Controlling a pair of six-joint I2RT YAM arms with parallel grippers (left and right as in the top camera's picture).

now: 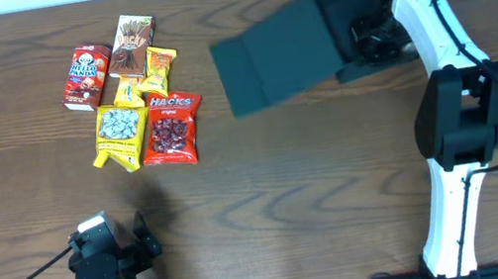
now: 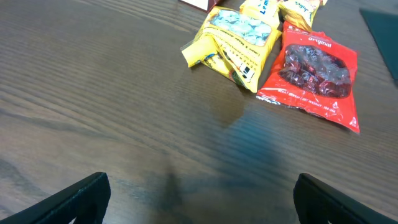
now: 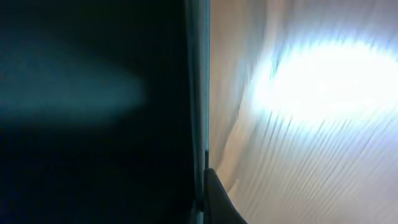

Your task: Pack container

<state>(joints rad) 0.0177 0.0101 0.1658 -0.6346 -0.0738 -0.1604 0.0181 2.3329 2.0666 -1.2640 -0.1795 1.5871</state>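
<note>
The right gripper moves toward the flap lid (image 1: 314, 41), to its left in the overhead view, next. It straightens the slanted container before it releases the container's side.
The container (image 1: 277, 53) is a matte black box at the back of the table, its flap lid spread out to the left. My right gripper (image 1: 369, 38) is at its right end, shut on a thin wall of the box. In the right wrist view that edge (image 3: 200, 93) runs upright beside one dark fingertip (image 3: 219, 202), and the dark box surface (image 3: 87, 112) fills the left half. My left gripper (image 1: 141, 239) is held up at the front left, open and holding nothing, its fingers (image 2: 81, 198) wide apart over bare wood.
Snack packets lie grouped at the back left: a red box (image 1: 86, 77), a brown stick packet (image 1: 134, 45), two small yellow packets (image 1: 161, 68), a yellow bag (image 1: 120, 132) and a red Hacks bag (image 1: 172, 127). The left wrist view also shows the Hacks bag (image 2: 314, 71).
</note>
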